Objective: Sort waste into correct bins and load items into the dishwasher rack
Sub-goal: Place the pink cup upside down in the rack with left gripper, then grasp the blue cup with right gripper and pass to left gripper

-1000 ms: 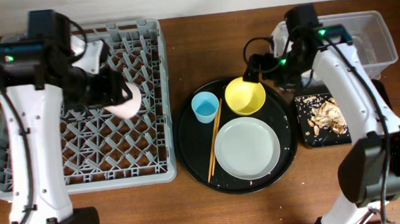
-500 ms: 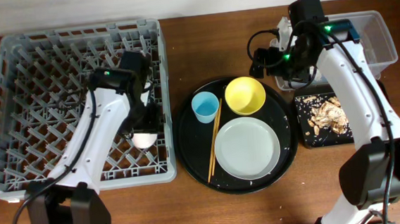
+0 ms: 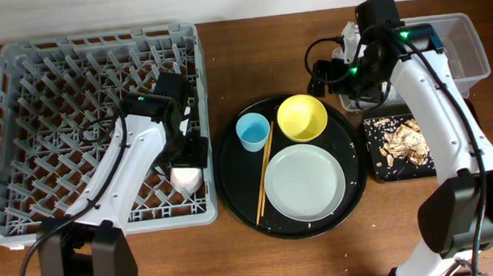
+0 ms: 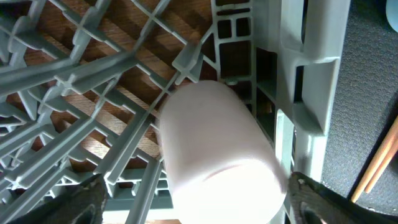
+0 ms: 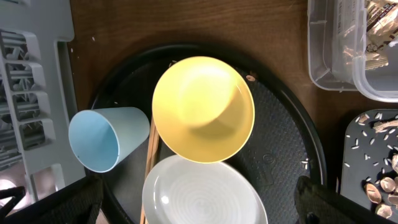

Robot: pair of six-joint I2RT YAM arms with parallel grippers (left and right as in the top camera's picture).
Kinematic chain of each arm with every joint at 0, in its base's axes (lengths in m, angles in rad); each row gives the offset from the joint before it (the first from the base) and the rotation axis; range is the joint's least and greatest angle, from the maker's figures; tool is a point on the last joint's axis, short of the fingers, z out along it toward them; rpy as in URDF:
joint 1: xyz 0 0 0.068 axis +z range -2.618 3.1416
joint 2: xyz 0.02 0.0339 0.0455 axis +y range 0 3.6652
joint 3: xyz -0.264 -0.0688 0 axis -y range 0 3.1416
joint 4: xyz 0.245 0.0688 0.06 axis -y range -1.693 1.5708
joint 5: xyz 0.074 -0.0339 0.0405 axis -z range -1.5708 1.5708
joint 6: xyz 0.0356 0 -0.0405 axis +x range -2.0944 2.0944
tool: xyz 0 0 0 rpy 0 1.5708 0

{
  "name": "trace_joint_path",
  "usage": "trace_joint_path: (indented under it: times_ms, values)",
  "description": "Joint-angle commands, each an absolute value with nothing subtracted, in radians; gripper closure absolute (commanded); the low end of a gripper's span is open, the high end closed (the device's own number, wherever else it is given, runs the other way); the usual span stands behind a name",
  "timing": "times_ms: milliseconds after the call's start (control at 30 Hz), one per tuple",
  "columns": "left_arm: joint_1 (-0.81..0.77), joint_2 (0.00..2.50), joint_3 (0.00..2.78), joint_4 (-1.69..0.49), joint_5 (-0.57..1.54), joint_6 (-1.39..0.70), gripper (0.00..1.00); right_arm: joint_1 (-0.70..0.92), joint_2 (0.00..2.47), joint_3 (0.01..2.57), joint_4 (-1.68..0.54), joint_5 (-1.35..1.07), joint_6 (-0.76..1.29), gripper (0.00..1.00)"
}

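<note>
My right gripper should next go past the yellow bowl [image 3: 302, 117] toward the rack and lower to close on the blue cup's rim, which the cup's opening leaves exposed.
The pink cup [image 3: 186, 177] stands upside down in the grey dishwasher rack [image 3: 52, 99], near its front right edge. My left gripper [image 3: 184, 160] is open around it; in the left wrist view the cup [image 4: 217, 149] sits between my fingers [image 4: 87, 199], with a gap on the left. My right gripper [image 3: 338, 79] is open and empty above the yellow bowl [image 3: 302, 117]. The blue cup [image 3: 252, 131], white plate [image 3: 304, 182] and chopsticks [image 3: 263, 176] lie on the round black tray [image 3: 232, 182]. The right wrist view shows the bowl [image 5: 202, 109], cup [image 5: 96, 138] and plate [image 5: 199, 193].
A clear tub [image 3: 466, 44] holding wrappers stands at the back right. A shallow black tray [image 3: 395, 149] with brown scraps lies in front of it. The round tray's rim sits close to the rack's right wall.
My left arm carried the pink cup from the rack's middle to its front right and lowered it there; the jaws now stand apart. My right gripper drew back slightly from the bowl.
</note>
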State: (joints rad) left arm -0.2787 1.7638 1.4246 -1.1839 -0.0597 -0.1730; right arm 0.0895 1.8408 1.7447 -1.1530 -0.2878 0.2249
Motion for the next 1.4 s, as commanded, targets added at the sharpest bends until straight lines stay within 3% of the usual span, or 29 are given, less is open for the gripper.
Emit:
trace_joint_path:
  times_ms: [0,167,300,433,633,767,867,967,1100,1267,1367]
  values:
    - [-0.275,1.757,1.463,-1.182,-0.056,-0.171,0.06,0.092,1.827,1.758,-1.158,-0.277,0.213,0.04]
    - [-0.252,1.757,1.728,-1.16,0.128,-0.171,0.06,0.21,1.844,1.756,-1.102,-0.276,0.284,0.19]
    - [-0.149,1.759,1.755,-1.066,0.382,-0.172,0.06,0.369,1.953,1.75,-1.004,-0.244,0.433,0.29]
    - [-0.088,1.759,1.755,-1.066,0.377,-0.171,0.06,0.413,2.043,1.75,-1.004,-0.237,0.455,0.37]
    - [-0.062,1.76,1.755,-1.066,0.377,-0.171,0.06,0.42,2.091,1.75,-0.999,-0.217,0.455,0.74]
    - [-0.062,1.76,1.755,-1.065,0.378,-0.171,0.06,0.432,2.119,1.75,-0.998,-0.212,0.455,0.78]
    - [-0.062,1.76,1.755,-1.071,0.379,-0.171,0.07,0.448,2.136,1.75,-0.998,-0.206,0.454,0.96]
    - [-0.062,1.76,1.755,-1.071,0.398,-0.171,0.07,0.442,2.124,1.751,-0.998,-0.248,0.453,0.96]
    - [-0.062,1.76,1.755,-1.068,0.658,-0.126,0.04,0.347,2.012,1.753,-0.96,-0.495,0.4,0.96]
    - [-0.027,1.76,1.755,-1.028,1.103,-0.002,0.01,0.188,1.924,1.752,-0.658,-1.169,0.266,0.96]
    - [-0.018,1.76,1.755,-0.964,1.275,0.006,0.01,0.196,1.924,1.753,-0.467,-1.303,0.331,0.96]
